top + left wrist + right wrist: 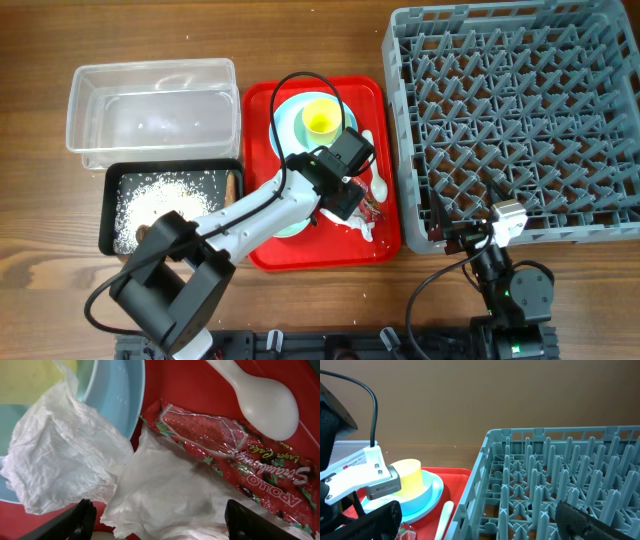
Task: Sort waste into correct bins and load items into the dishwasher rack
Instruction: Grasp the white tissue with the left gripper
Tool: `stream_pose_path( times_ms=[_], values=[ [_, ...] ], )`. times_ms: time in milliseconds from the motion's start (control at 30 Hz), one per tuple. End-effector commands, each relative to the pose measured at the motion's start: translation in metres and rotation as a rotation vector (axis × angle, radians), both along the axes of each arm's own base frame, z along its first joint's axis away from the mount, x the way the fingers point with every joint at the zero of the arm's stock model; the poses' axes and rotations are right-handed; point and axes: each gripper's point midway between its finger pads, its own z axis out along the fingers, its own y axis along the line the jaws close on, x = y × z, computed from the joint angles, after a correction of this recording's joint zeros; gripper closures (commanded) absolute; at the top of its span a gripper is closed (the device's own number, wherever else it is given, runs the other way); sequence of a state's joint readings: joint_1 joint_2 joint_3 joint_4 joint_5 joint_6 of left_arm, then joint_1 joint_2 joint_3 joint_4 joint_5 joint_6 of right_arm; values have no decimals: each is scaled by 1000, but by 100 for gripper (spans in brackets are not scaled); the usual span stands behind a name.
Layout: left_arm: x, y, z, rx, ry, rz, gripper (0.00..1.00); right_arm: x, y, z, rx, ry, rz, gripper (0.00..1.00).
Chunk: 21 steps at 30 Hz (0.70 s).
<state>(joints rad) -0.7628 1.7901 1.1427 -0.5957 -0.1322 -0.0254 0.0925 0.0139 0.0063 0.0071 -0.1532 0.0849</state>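
I should next bring my left gripper down onto the crumpled white tissue [164,502], beside the red snack wrapper [240,455], and close, since the tissue still lies below my open fingers.
My left gripper [160,527] hangs open low over the red tray [200,390], one finger on each side of a crumpled white tissue [165,492]. A second tissue wad [65,460] lies against the light blue plate [120,395]. The red snack wrapper [240,455] and white spoon [265,400] lie just beyond. From overhead, the left gripper [350,205] is at the tray's right part, near the yellow cup [322,118]. My right gripper [452,232] stands open and holds nothing at the near left corner of the grey dishwasher rack [520,120].
The clear tub [150,110] stands at the back left. In front of it the black tray [112,235] holds white rice grains [165,200], with a brown stick [233,185] at its right edge. The right wrist view shows the rack pegs [560,490] and the spoon [445,517].
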Motion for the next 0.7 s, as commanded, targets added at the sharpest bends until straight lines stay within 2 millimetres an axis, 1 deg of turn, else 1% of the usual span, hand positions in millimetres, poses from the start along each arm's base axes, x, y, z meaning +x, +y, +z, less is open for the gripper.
stream_pose_path(
  times_ms=[0, 67, 267, 567, 667],
  values=[
    [-3, 3, -18, 34, 42, -43, 15, 0, 0, 1, -4, -7, 3, 0],
    [-2, 3, -24, 46, 46, -40, 14, 0, 0, 1, -4, -7, 3, 0],
    [4, 7, -25, 44, 37, -23, 15, 0, 0, 1, -4, -7, 3, 0],
    [5, 7, -25, 42, 38, -19, 15, 0, 0, 1, -4, -7, 3, 0],
    [4, 9, -31, 54, 51, -18, 17, 0, 0, 1, -4, -7, 3, 0]
  ],
)
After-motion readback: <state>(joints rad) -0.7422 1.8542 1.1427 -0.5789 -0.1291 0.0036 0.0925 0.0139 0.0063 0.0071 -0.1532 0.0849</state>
